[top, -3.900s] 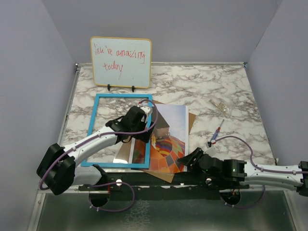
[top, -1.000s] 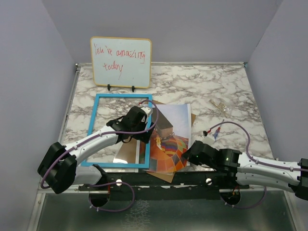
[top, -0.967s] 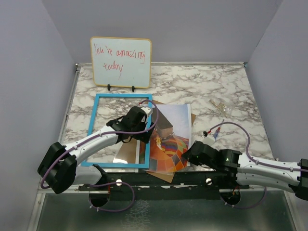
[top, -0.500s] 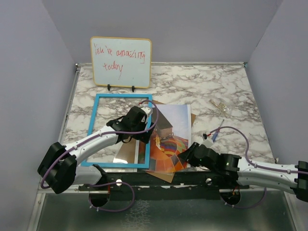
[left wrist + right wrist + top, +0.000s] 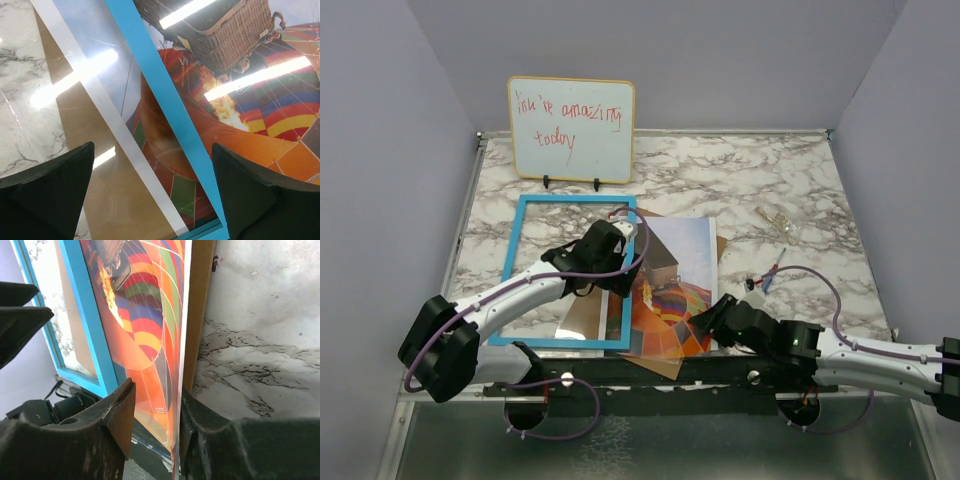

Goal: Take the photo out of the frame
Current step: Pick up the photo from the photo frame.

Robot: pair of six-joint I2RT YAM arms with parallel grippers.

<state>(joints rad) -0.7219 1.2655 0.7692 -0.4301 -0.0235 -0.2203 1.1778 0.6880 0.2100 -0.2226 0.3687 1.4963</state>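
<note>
My right gripper shifts slightly toward the blue frame and closes on the photo's raised edge (image 5: 178, 408) next, since that edge already stands between its fingers.
The blue frame (image 5: 519, 270) lies flat at centre left. The balloon photo (image 5: 672, 285) lies skewed under its right rim, on a brown backing board (image 5: 664, 364). My left gripper (image 5: 611, 268) hovers wide open above the rim (image 5: 165, 105), the photo (image 5: 260, 100) and the board (image 5: 115, 200), holding nothing (image 5: 152, 200). My right gripper (image 5: 704, 325) is at the photo's near right corner. In the right wrist view its open jaws (image 5: 156, 397) straddle the photo's raised edge (image 5: 145, 315), which lies against the right finger (image 5: 200, 435), beside the board (image 5: 200, 305).
A small whiteboard (image 5: 571, 130) with red handwriting stands at the back left. A small clear object (image 5: 778, 222) lies on the marble table (image 5: 800, 180) at the right. A black rail (image 5: 620, 375) runs along the near edge.
My right gripper has opened at the photo's near right corner, and the photo's edge now stands between its fingers. The left arm has not moved.
</note>
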